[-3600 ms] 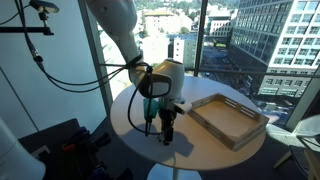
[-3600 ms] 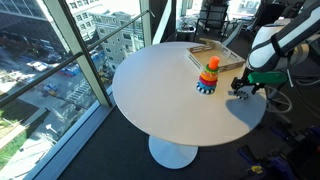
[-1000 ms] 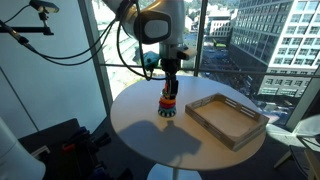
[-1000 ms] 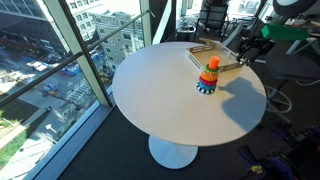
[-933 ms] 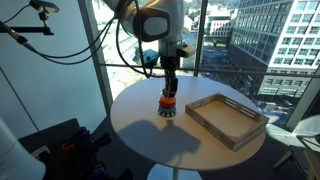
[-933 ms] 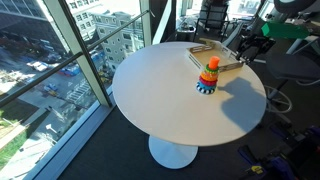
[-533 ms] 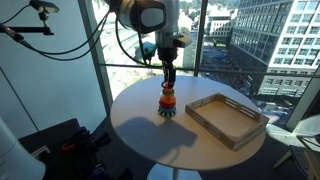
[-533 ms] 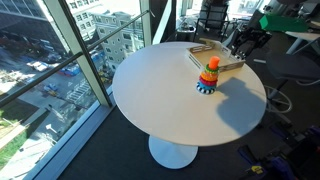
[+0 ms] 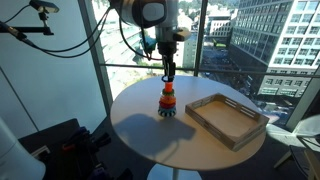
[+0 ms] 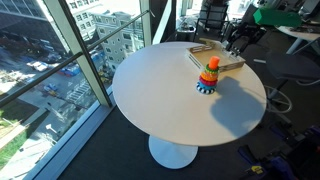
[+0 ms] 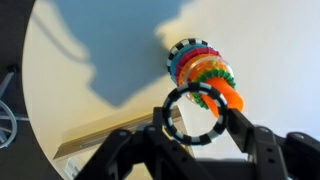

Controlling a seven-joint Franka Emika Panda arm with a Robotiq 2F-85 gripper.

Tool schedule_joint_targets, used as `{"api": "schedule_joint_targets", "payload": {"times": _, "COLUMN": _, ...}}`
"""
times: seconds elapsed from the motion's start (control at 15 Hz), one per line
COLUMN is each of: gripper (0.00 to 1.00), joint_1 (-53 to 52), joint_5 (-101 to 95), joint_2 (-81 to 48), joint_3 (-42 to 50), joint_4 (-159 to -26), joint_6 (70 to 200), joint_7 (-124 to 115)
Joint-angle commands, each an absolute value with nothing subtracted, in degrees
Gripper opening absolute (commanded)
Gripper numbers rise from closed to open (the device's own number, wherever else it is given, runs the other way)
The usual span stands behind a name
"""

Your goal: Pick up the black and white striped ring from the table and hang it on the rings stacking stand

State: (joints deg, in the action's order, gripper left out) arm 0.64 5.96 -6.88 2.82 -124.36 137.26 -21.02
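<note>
I will next move my gripper to the right in the wrist view and lower it onto the stand's orange top (image 9: pixel 169 86) (image 11: pixel 231 97) to let go of the ring, because the ring's hole is off-center there.
In the wrist view my gripper (image 11: pixel 193 120) is shut on the black and white striped ring (image 11: pixel 168 115), one finger on each side of it. The ring hangs in the air, and its upper edge overlaps the orange top of the rings stacking stand (image 11: pixel 205 72). In both exterior views the gripper (image 9: pixel 168 73) (image 10: pixel 238 42) hovers above the white table (image 9: pixel 140 135) (image 10: pixel 160 95). One view places it directly over the stand (image 9: pixel 168 103). From the other camera it appears up and to the right of the stand (image 10: pixel 209 76). The ring is visible as a small dark loop at the fingertips in one exterior view.
A rectangular wooden tray (image 9: pixel 228 118) (image 10: pixel 215 55) lies on the table close beside the stand, and its edge (image 11: pixel 95 140) shows in the wrist view. Floor-to-ceiling windows border the table. Office chairs (image 10: pixel 215 15) stand behind it.
The gripper came up from low near the table edge with the ring in it. Over the last second it rose and shifted closer to the spot above the stand.
</note>
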Motion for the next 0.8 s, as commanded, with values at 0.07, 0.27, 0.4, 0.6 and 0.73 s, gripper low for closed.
{"api": "schedule_joint_targets", "payload": {"times": 0.07, "gripper": 0.41, "joint_1": 0.09, "joint_5": 6.06, "joint_2": -9.96, "joint_3": 2.44, "joint_4": -120.04, "joint_6": 133.83, "joint_7": -23.35}}
{"api": "schedule_joint_targets", "payload": {"times": 0.27, "gripper": 0.41, "joint_1": -0.14, "joint_5": 6.37, "joint_2": -11.83, "joint_3": 2.47, "joint_4": -118.49, "joint_6": 132.84, "joint_7": -23.63}}
{"api": "schedule_joint_targets", "payload": {"times": 0.4, "gripper": 0.41, "joint_1": -0.22, "joint_5": 6.69, "joint_2": -13.01, "joint_3": 2.46, "joint_4": -117.56, "joint_6": 132.4, "joint_7": -23.46}}
{"api": "schedule_joint_targets", "payload": {"times": 0.6, "gripper": 0.41, "joint_1": -0.2, "joint_5": 7.45, "joint_2": -14.45, "joint_3": 2.29, "joint_4": -116.48, "joint_6": 132.4, "joint_7": -22.74}}
{"api": "schedule_joint_targets", "payload": {"times": 0.73, "gripper": 0.41, "joint_1": -0.14, "joint_5": 8.44, "joint_2": -15.2, "joint_3": 1.96, "joint_4": -115.98, "joint_6": 132.62, "joint_7": -21.95}}
